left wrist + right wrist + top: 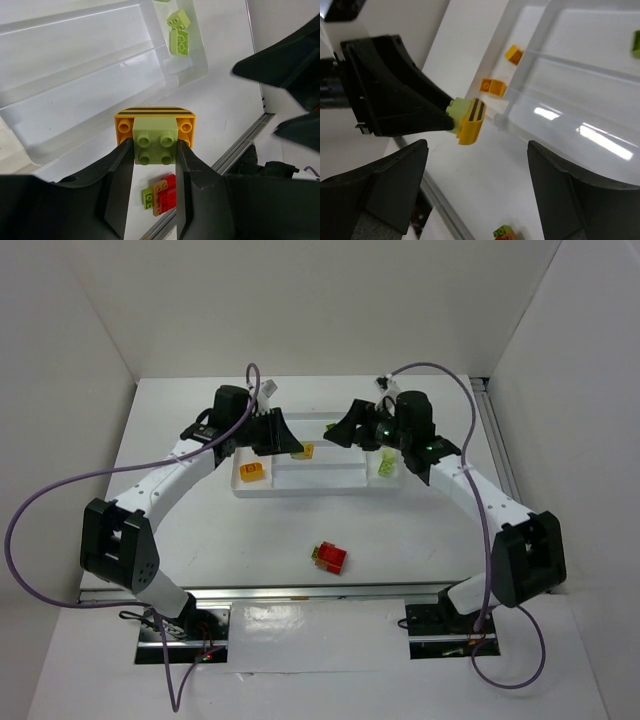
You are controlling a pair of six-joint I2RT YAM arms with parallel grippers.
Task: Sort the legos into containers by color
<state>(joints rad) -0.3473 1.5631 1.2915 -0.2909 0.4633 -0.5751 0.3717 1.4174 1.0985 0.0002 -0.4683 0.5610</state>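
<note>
The white tray's section with lime green bricks lies right of my left gripper in the top view, so once my right gripper has pulled off the orange brick, I will carry the matching lime green brick over, lower and release it.
My left gripper [296, 447] is shut on a lime green brick [155, 142] stuck to a yellow-orange brick with black stripes [155, 120]. It holds the pair well above the white tray's [320, 487] middle part. The pair also shows in the right wrist view [470, 120]. My right gripper [342, 432] is open and empty, facing the left one over the tray's middle slots. Yellow-orange bricks [252, 472] lie in the left end section. Lime green bricks [386, 465] lie in the right end section. A red, orange and green cluster [330, 557] lies on the table in front of the tray.
White walls stand close on the left, right and back. A metal rail [300, 592] runs along the table's near edge. Purple cables [40, 510] loop from both arms.
</note>
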